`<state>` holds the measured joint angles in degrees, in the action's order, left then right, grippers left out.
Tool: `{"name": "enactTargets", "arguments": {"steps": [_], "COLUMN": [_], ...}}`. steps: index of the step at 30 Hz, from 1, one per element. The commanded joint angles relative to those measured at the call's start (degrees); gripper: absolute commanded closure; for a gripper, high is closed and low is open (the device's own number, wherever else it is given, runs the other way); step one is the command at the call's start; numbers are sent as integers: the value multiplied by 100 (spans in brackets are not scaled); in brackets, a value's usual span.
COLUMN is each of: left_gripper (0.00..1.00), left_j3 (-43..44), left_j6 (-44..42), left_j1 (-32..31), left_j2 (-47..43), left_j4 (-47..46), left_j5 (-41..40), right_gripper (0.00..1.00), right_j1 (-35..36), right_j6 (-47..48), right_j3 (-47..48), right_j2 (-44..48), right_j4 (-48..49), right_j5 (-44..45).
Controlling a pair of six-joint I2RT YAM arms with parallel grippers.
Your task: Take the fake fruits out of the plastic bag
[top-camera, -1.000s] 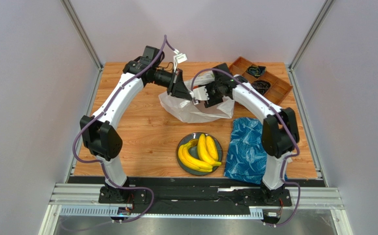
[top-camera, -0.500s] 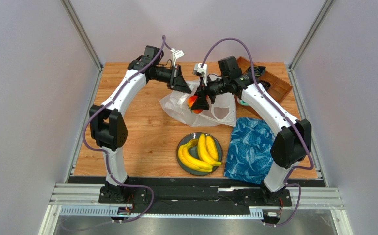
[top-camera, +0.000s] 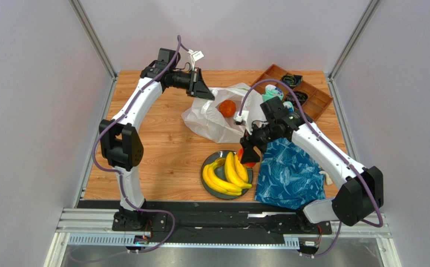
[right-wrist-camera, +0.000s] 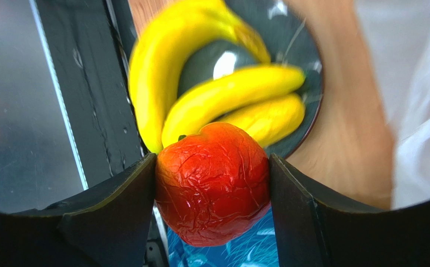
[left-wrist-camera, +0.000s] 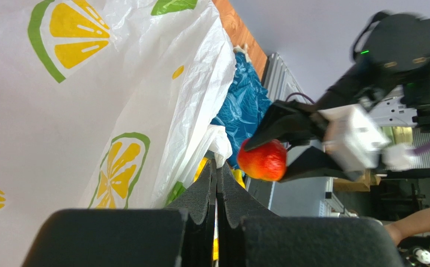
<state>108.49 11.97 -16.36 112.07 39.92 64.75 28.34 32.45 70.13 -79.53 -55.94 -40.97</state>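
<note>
The bananas already cover the dark plate's middle, so my right gripper should lower the red-orange round fruit [right-wrist-camera: 214,181] onto the plate's edge beside them and release it.
The white plastic bag [top-camera: 208,121] with lemon-slice prints lies at the back middle of the table, with an orange ball [top-camera: 227,108] showing in its mouth. My left gripper [top-camera: 206,93] is shut on the bag's upper edge and holds it up; in the left wrist view the gripper [left-wrist-camera: 217,167] pinches the bag's film [left-wrist-camera: 89,100]. My right gripper [top-camera: 247,156] is shut on the red-orange round fruit [right-wrist-camera: 214,181] and holds it over the right edge of the dark plate [top-camera: 210,192]. Yellow banana bunches [top-camera: 226,172] lie on that plate.
A blue patterned cloth [top-camera: 286,172] lies right of the plate, under my right arm. A wooden compartment tray [top-camera: 312,97] with dark cables stands at the back right. Metal rails and grey walls bound the table.
My right gripper has carried the red-orange fruit out of the bag and forward to the plate. The orange ball now shows in the bag. My left gripper still holds the bag's edge.
</note>
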Motion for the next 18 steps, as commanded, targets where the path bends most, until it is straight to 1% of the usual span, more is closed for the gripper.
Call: {"name": "enactTargets", "arguments": {"steps": [1, 3, 8, 14, 18], "left_gripper": [100, 100, 100, 100, 100], "left_j3": [-29, -126, -389, -776, -873], "left_j6": [183, 218, 70, -168, -247], "left_j1": [19, 19, 19, 19, 19], "left_j2": [-519, -625, -888, -1152, -1214], "left_j4": [-230, -248, -213, -55, 24], "left_j5": [257, 266, 266, 231, 257], "right_gripper": [59, 58, 58, 58, 58], "right_j1": [-91, -83, -91, -83, -109], "right_j6": [-1, -36, -63, -81, 60], "right_j3": [-604, -798, -799, -421, -254], "right_j2": [-98, -124, -510, -1170, -1600], "right_j4": [231, 390, 655, 637, 348], "right_j5": [590, 582, 520, 283, -32]}}
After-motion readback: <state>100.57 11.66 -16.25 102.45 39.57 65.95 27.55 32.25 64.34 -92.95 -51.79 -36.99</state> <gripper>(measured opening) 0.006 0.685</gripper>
